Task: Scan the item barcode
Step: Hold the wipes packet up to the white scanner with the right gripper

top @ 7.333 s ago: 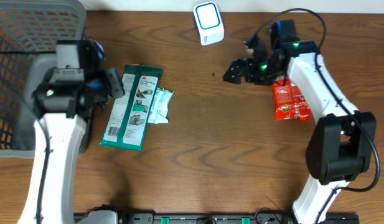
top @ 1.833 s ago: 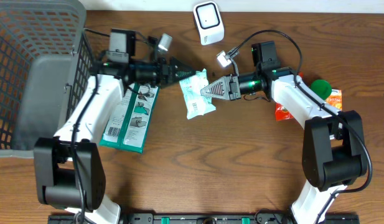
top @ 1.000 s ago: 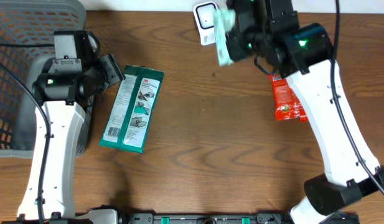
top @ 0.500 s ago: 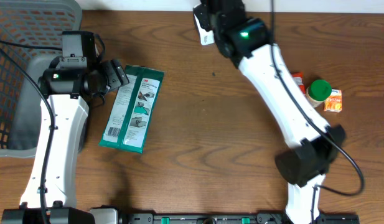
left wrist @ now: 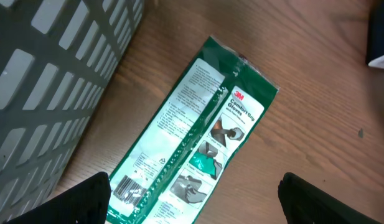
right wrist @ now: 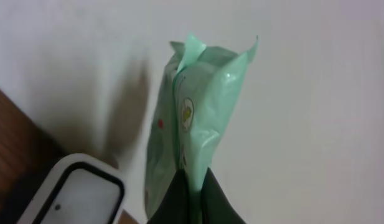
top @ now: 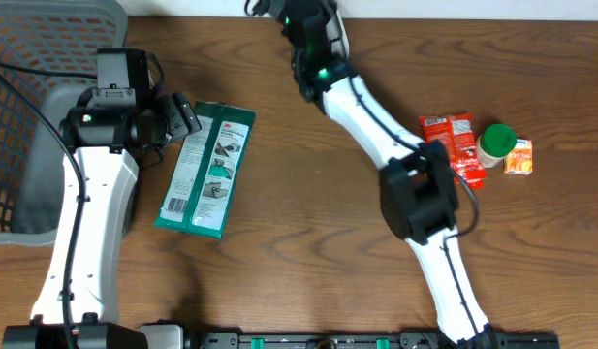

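My right gripper goes across the scanner's window next, keeping its fingers shut on the wipes packet, since the packet's barcode still has to be scanned.
The item is a pale green packet, standing upright in the right wrist view against the white wall. My right gripper is shut on its lower edge. The white scanner with its black-framed window sits just below and left of the packet. No barcode shows on the packet's visible side. Overhead, the right arm reaches to the table's far edge and covers the scanner. My left gripper hangs open above a green 3M glove pack, touching nothing.
A grey mesh basket fills the far left corner, close to the left arm. The 3M glove pack lies flat beside it. At the right lie a red packet, a green-lidded jar and a small orange box.
The right arm has swung left and back along the far edge with the packet, and now hides the scanner overhead. The left gripper has opened wider and holds its place.
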Robot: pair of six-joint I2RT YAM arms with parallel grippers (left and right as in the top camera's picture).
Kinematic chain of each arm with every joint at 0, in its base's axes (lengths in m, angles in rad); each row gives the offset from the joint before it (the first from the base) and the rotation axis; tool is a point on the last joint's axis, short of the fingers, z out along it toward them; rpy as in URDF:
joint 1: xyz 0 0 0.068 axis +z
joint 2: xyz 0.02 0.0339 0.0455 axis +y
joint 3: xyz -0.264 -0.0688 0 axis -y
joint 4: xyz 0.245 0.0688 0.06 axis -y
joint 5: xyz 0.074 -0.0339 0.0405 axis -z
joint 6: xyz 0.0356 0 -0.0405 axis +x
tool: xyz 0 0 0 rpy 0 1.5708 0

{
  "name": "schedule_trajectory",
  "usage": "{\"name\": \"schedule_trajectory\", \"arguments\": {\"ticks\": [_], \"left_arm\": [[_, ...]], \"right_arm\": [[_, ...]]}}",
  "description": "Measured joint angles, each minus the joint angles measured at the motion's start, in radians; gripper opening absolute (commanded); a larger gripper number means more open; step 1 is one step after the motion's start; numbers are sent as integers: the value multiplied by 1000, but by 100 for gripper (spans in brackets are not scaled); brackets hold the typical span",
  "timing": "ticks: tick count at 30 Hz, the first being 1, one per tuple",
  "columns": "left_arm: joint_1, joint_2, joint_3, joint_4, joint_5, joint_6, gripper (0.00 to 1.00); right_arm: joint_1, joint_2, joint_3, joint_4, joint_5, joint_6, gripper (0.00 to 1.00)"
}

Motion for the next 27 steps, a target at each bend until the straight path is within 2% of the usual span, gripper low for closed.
{"name": "schedule_trajectory", "arguments": {"ticks": [4,9,27], "left_arm": [[0,0,0,0,0,0,87],[0,0,0,0,0,0,87],[0,0,0,0,0,0,87]], "right_arm": [[0,97,-2,166,21,-149,1],[0,169,-2,182,22,-255,1],[19,187,-1,129,42,-74,1]]}}
